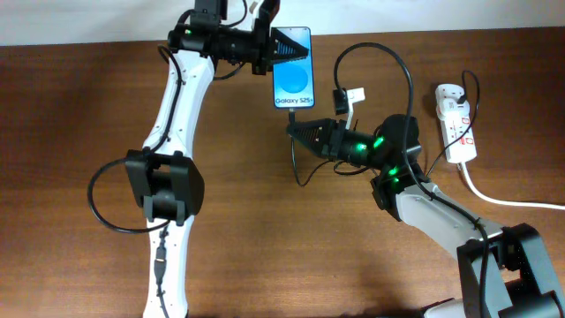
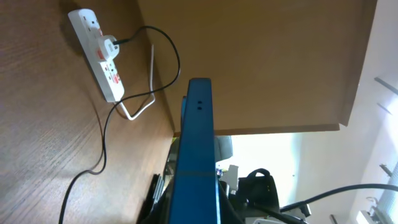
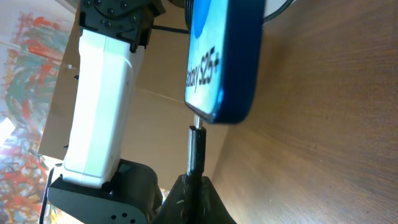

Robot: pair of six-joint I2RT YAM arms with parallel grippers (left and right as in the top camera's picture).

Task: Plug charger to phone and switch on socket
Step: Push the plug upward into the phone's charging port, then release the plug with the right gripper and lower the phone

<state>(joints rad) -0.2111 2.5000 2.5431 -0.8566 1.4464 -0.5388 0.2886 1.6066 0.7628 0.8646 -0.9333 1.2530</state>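
The plug tip already meets the phone's bottom edge, so I will next push it in with my right gripper and release the plug, and only then lower my left gripper and lay the phone (image 1: 293, 79) on the bare tabletop below to let it go.
My left gripper (image 1: 279, 46) is shut on the top end of the phone (image 1: 293, 79) and holds it tilted at the table's far middle. The screen shows a blue oval and "Galaxy S25+". My right gripper (image 1: 296, 131) is shut on the charger's plug tip (image 3: 196, 149), just below the phone's bottom edge. In the right wrist view the tip meets the bottom edge of the phone (image 3: 227, 56). The black charger cable (image 1: 404, 75) loops back to a white plug block (image 1: 449, 94) in the white socket (image 1: 457, 128) at the right. The left wrist view shows the phone's blue edge (image 2: 198, 149) and the socket (image 2: 99, 53).
The socket's thick white cord (image 1: 494, 196) runs off to the right edge. A small wrist camera (image 1: 355, 95) sits on my right gripper near the phone. A pale wall lies beyond the table's far edge. The left arm (image 1: 172, 115) stretches across the left half of the table.
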